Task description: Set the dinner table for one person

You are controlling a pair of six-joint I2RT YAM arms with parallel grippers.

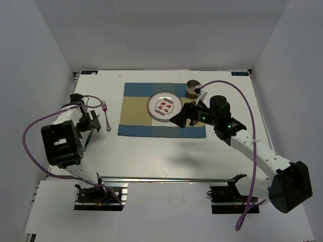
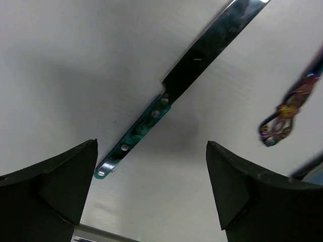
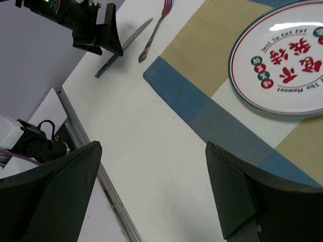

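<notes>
The robot next needs to lower its left gripper to the knife's green handle, keep it away from the fork, and then close it on the handle's middle.
The white dinner table holds a blue-and-tan checked placemat with a white plate with red lettering on it. A fork with a patterned handle lies left of the placemat. My left gripper is open and empty, hovering just above a knife with a green handle; the fork handle lies to its right. My right gripper is open and empty above the placemat's near right part. The right wrist view shows the plate, fork, knife and placemat.
A brown cup stands at the placemat's far right edge, behind the right gripper. The table's metal rail runs along the near edge. White walls close in the left, right and far sides.
</notes>
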